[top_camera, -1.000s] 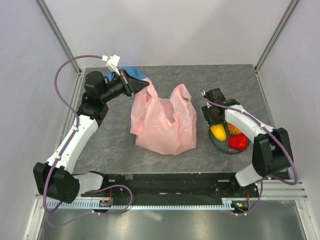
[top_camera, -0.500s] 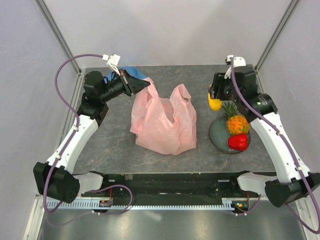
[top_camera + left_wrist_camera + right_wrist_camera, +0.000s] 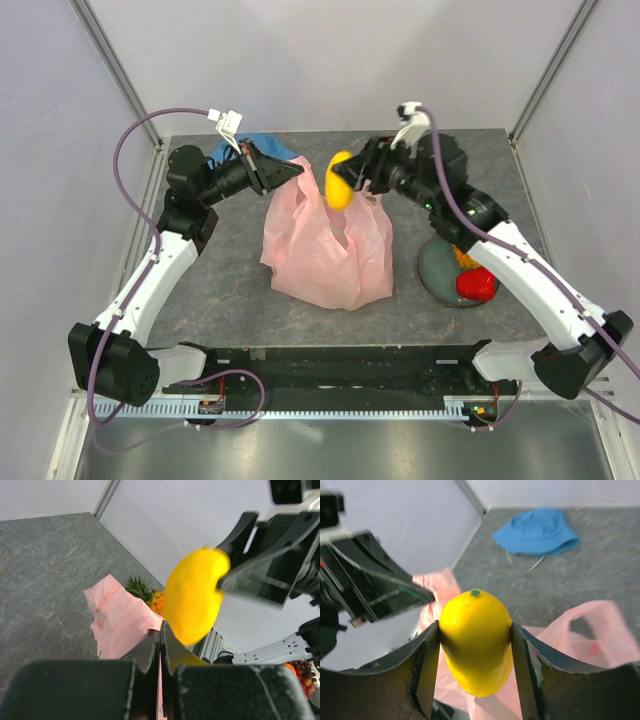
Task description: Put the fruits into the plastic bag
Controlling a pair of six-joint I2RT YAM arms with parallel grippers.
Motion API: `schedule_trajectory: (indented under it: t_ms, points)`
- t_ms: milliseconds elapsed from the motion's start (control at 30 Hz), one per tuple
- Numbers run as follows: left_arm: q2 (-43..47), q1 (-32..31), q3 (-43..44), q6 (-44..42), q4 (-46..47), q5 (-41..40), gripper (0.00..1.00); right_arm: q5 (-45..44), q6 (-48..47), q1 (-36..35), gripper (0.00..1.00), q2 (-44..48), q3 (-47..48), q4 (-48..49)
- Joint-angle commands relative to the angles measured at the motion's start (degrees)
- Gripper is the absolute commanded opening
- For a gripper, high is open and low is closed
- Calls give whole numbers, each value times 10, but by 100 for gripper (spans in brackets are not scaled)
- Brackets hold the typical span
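Note:
The yellow mango goes down and back with my right gripper into the pink bag's opening [image 3: 343, 229] next for release, since that opening lies below and back of the gripper.
The pink plastic bag [image 3: 325, 245] lies in the middle of the table. My left gripper [image 3: 296, 170] is shut on its left handle and holds it raised; the pink film shows between the fingers in the left wrist view [image 3: 125, 622]. My right gripper [image 3: 350, 182] is shut on a yellow mango [image 3: 340, 180] and holds it in the air above the bag's mouth, close to the left gripper. The mango fills the right wrist view [image 3: 476, 640] and shows in the left wrist view [image 3: 195, 600]. A pineapple [image 3: 466, 257] and a shiny red fruit [image 3: 476, 284] lie on the dark plate [image 3: 435, 268].
A blue cloth hat [image 3: 258, 146] lies at the back left behind the left gripper; it also shows in the right wrist view [image 3: 537, 531]. Grey walls and metal frame posts enclose the table on three sides.
My right gripper lifted the mango off the plate, rose and swung left across the table to above the bag's mouth. The left arm has held still with the handle.

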State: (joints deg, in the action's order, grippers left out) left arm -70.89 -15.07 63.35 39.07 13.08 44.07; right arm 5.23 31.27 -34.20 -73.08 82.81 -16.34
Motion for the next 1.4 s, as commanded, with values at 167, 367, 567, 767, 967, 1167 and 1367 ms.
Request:
schedule_trajectory:
  t_ms: [167, 367, 567, 767, 967, 1167, 1367]
  points:
    - [10, 4, -4, 20, 45, 21, 2, -1, 33, -83, 27, -23, -66, 48]
    - [14, 5, -11, 19, 50, 9, 1, 35, 23, -99, 27, -37, -77, 30]
    - [22, 5, -20, 20, 57, 4, 2, -37, -11, -125, 26, -67, -86, -44]
    - [26, 6, -23, 19, 61, -5, 2, -80, -36, -134, 25, -108, -99, -78]
    - [32, 7, -25, 17, 63, -7, 2, -110, -29, -134, 24, -161, -90, -139]
    - [37, 11, -35, 17, 61, -15, 2, -178, -32, -134, 25, -186, -98, -227]
    - [37, 11, -37, 17, 61, -15, 2, -211, -28, -134, 36, -195, -109, -239]
